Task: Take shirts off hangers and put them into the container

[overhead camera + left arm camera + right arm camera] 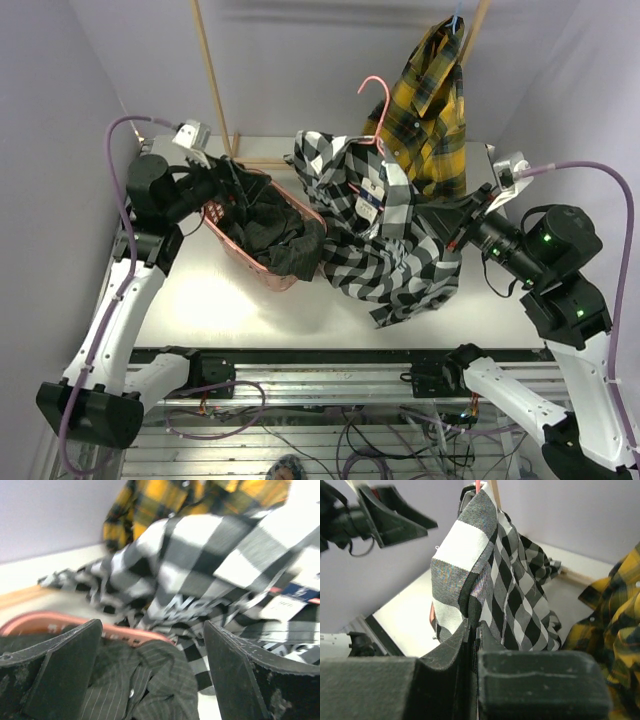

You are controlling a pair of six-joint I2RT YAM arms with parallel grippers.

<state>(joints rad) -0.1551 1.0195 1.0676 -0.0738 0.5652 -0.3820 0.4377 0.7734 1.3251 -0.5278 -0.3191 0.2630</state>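
Note:
The check shirt's side by the basket hangs unheld, so my left gripper will swing to the right in the top view, onto the check shirt's fold next to the pink hanger.
The black-and-white check shirt (385, 240) hangs off the pink hanger (375, 100) and spills onto the table beside the pink basket (250, 265). My right gripper (432, 213) is shut on a fold of this shirt (490, 570), the cloth pinched between its closed jaws (477, 626). My left gripper (238, 183) hovers open over the basket's far end, with nothing between its fingers (65, 670). Under it lies a dark charcoal garment (145, 680) inside the basket rim (45, 620). The yellow-and-black plaid shirt (430, 110) hangs on the light blue hanger (457, 20) at the back right.
Two wooden rack poles (212, 75) (478, 25) rise at the back. Lilac walls close in the table on three sides. The check shirt (200, 570) hangs close in front of the left gripper, with the yellow shirt (165, 500) behind it.

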